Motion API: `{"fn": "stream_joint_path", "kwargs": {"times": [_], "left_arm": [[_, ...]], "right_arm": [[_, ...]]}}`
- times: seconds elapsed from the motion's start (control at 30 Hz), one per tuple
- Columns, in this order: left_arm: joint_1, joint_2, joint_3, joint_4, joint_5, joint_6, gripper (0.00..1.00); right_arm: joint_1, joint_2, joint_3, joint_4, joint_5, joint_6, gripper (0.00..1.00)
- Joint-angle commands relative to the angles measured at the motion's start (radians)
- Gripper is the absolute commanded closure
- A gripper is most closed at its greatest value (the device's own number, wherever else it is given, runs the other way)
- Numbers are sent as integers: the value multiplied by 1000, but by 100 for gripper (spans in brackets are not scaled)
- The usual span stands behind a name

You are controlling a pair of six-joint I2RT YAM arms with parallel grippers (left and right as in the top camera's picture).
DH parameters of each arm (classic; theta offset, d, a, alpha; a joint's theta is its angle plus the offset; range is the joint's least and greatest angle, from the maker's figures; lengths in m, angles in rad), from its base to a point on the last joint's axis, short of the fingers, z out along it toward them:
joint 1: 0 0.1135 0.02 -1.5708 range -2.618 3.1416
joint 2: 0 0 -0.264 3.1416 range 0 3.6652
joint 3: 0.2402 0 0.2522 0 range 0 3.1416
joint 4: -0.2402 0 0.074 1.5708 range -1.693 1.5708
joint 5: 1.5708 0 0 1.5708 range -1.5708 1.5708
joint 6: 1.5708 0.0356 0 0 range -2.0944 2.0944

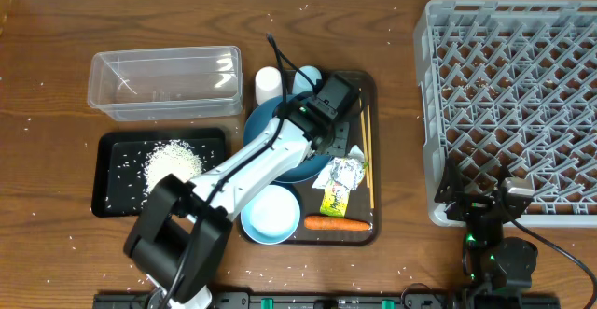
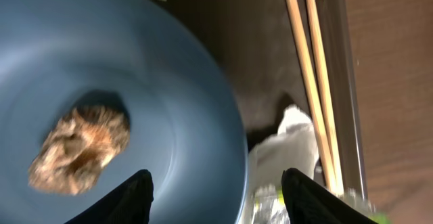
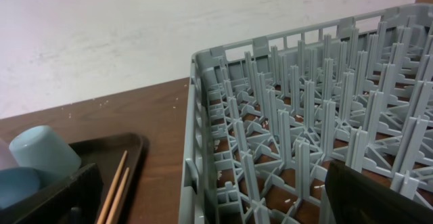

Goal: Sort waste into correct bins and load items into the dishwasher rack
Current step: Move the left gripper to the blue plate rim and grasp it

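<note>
The big blue plate's rim beside the crumpled wrapper (image 2: 284, 149) already runs between the left gripper's open fingers, so the left gripper needs to lower onto it and close.
My left gripper (image 1: 328, 148) hangs open over the right rim of the big blue plate (image 1: 284, 150), one finger over the plate (image 2: 101, 48), the other over the crumpled wrapper (image 2: 284, 149). A brown food lump (image 2: 78, 149) lies on the plate, left of the fingers and untouched. The chopsticks (image 2: 308, 75) lie along the brown tray's right side. The carrot (image 1: 336, 223) and white bowl (image 1: 270, 214) sit at the tray's front. Rice (image 1: 173, 161) is heaped in the black tray (image 1: 117, 197). My right gripper (image 3: 210, 204) is open and empty by the rack's (image 3: 304, 109) front left corner.
The clear tub (image 1: 163, 80) stands behind the black tray at the left. A white cup (image 1: 269, 85) and a light-blue cup (image 1: 308, 76) stand at the back of the brown serving tray (image 1: 368, 85). Rice grains are scattered over the table. The rack (image 1: 513, 94) fills the right side.
</note>
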Motion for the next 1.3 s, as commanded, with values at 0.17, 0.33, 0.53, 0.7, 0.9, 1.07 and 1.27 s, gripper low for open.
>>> {"fn": "stream_joint_path", "kwargs": {"times": [0.17,0.33,0.53,0.7,0.9,1.07,1.27], "left_arm": [[-4,69,14,47,-106,-16,40],[-4,95,14,75,-130,-27,43],[-23,124,14,92,-133,-30,44],[-57,140,14,97,-230,-31,44],[-73,171,14,94,-243,-35,48],[-73,182,14,90,-244,-38,52],[-73,180,14,79,-244,-38,69]], "right_arm": [[-17,-3,-2,-4,3,-6,1],[-17,-3,-2,-4,4,-6,1],[-17,-3,-2,-4,3,-6,1],[-17,-3,-2,-4,3,-6,1],[-17,-3,-2,-4,3,-6,1],[-17,-3,-2,-5,3,-6,1],[-17,-3,-2,-4,3,-6,1]]}}
